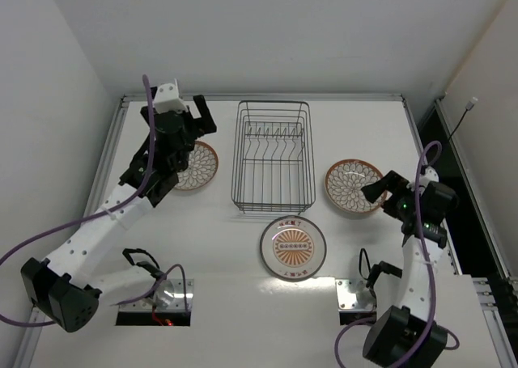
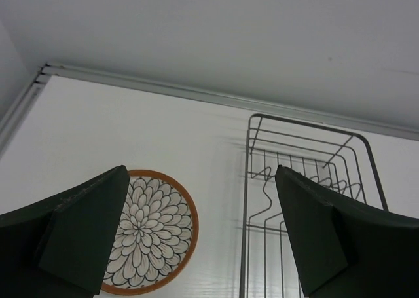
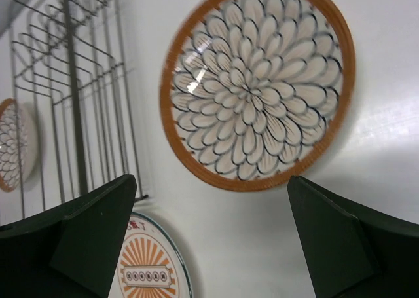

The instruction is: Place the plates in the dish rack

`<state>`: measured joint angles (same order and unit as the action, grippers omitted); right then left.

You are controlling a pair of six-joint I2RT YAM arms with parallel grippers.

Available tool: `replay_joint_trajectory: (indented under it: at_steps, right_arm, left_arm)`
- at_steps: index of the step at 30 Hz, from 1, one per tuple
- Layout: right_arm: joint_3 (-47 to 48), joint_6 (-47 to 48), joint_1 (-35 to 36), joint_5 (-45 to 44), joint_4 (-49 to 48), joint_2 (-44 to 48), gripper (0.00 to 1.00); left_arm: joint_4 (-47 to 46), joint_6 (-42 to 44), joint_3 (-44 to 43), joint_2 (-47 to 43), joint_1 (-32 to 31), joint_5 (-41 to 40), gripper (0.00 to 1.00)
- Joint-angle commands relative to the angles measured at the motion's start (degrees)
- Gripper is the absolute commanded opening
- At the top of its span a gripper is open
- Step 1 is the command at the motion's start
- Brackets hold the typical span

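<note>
I will next lower my right gripper, tilting it flatter, onto the petal-pattern plate's rim on the side away from the rack, because the petal-pattern plate lies flat.
Three plates lie flat on the white table. A petal-pattern plate (image 1: pixel 197 165) lies left of the black wire dish rack (image 1: pixel 273 155), another petal plate (image 1: pixel 354 186) lies right of it, and a sunburst plate (image 1: pixel 293 247) lies in front. My left gripper (image 1: pixel 188 119) is open and empty above the left plate (image 2: pixel 152 231), with the rack (image 2: pixel 304 180) to its right. My right gripper (image 1: pixel 379 196) is open and empty at the right edge of the right plate (image 3: pixel 256 85). The right wrist view also shows the sunburst plate (image 3: pixel 149 268) and the rack (image 3: pixel 72 101).
The rack holds no plates. A raised metal rail (image 1: pixel 259 97) runs along the table's far edge. White walls stand behind and to the left. Two small mounting plates (image 1: pixel 356 293) sit at the near edge by the arm bases.
</note>
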<state>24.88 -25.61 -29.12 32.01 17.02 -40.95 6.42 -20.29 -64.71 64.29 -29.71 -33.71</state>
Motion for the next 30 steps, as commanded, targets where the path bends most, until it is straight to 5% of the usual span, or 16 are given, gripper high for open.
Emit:
replay_joint_trajectory:
  at_steps: [1,9,17,30]
  right_arm:
    - [2.36,2.66,-0.93,-4.15,4.61,-2.99,1.00]
    - [0.17,-6.82,-3.75,-8.19,3.38,-8.87,1.00]
    - [-1.15,-6.83,-6.91,-8.28,-0.66,-19.60,1.00]
    - [-0.45,-9.38,-9.11,5.51,-18.15,-46.23,0.89]
  left_arm:
    - [-4.05,2.72,0.28,0.21,-0.52,-4.95,0.94]
    - [-1.31,0.34,-1.47,1.54,-0.52,-8.48,0.96]
    - [1.84,-0.18,-3.94,4.97,-0.52,-10.67,0.99]
    - [1.84,0.88,-5.25,8.47,1.41,-1.01,1.00]
